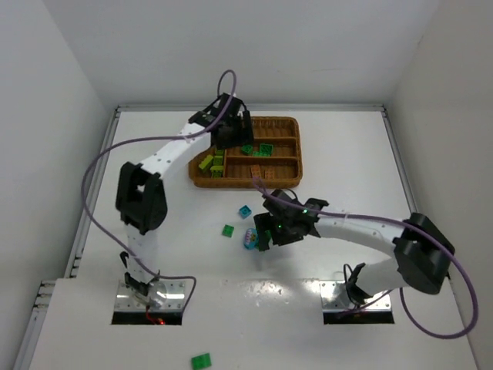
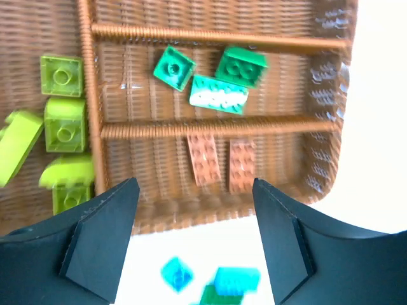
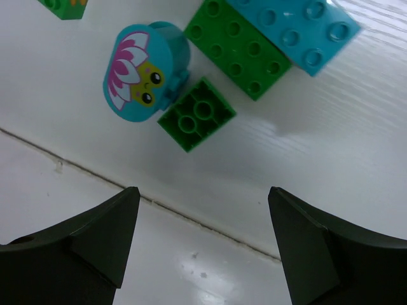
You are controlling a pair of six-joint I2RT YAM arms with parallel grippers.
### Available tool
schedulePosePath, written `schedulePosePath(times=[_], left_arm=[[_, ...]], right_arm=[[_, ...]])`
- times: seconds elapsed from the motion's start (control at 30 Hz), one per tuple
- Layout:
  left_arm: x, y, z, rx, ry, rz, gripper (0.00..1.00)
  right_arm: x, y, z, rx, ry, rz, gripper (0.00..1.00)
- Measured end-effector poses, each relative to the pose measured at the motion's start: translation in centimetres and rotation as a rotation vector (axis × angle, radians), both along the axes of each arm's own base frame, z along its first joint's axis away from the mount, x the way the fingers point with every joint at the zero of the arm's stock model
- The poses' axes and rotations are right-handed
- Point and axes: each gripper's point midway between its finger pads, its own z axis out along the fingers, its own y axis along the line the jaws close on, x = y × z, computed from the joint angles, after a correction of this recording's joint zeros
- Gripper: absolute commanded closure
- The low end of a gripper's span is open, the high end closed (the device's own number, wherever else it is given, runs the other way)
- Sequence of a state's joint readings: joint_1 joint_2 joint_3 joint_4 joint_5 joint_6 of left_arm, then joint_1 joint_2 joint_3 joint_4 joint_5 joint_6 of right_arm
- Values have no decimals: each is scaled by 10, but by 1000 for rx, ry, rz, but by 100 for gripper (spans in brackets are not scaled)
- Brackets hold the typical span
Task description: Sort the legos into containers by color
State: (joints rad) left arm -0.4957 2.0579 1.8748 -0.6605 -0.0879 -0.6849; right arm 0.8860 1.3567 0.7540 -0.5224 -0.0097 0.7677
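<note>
I will move my right gripper outward and down over the small green brick point(image 3: 197, 114), with my open fingers on both sides of it, because it is just beyond my fingers, below them.
The brown wicker tray point(image 1: 299, 154) sits at the back centre. In the left wrist view point(image 2: 191, 213) its narrow side section holds lime bricks point(image 2: 63, 121), one long section holds green bricks point(image 2: 219, 79), and the nearest holds two orange-brown bricks point(image 2: 219, 159). My left gripper point(image 1: 231, 132) hovers open and empty over the tray's back left part point(image 2: 194, 190). My right gripper point(image 1: 266, 231) is open and empty point(image 3: 203, 197) just above the table. Close beyond it lie a small green brick point(image 3: 196, 114), a larger green brick point(image 3: 241, 47), a teal brick point(image 3: 299, 25) and a round teal flower piece point(image 3: 143, 73).
A teal brick point(image 1: 245, 211) and a green brick point(image 1: 228, 230) lie on the table in front of the tray. Another green brick point(image 1: 201, 360) lies on the near ledge by the left arm's base. White walls enclose the table on three sides.
</note>
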Motion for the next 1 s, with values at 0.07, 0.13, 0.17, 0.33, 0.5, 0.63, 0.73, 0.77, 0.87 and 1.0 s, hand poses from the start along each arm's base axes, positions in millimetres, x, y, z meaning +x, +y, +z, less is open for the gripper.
schedulePosePath(times=[0.07,0.13,0.17,0.33,0.5,0.63,0.73,0.77,0.87,1.0], left_arm=[[-18,8,26,-15,-38,-6,22],[-39,23,46,-18,-63,-5,22],[-46,32,55,-22,-82,1,22],[-81,64,60,-3,-92,32,22],[-104,77,28,39,-22,36,22],[-123,86,-1,81,40,36,22],[-144,92,-24,116,89,31,22],[-152,92,-32,125,108,25,22],[-177,94,-58,157,169,4,22],[-202,90,-81,183,230,-40,18]], right_arm=[[-2,8,-8,-18,7,22,18],[-1,9,-17,-43,16,21,20],[0,8,-21,-58,19,13,20],[5,8,-41,-102,31,-3,21],[12,18,-51,-106,31,-1,24],[19,24,-52,-110,2,-6,32],[25,18,-53,-143,-29,-46,35],[26,16,-54,-150,-36,-56,37],[29,0,-54,-184,-69,-103,37],[28,-17,-53,-220,-86,-140,37]])
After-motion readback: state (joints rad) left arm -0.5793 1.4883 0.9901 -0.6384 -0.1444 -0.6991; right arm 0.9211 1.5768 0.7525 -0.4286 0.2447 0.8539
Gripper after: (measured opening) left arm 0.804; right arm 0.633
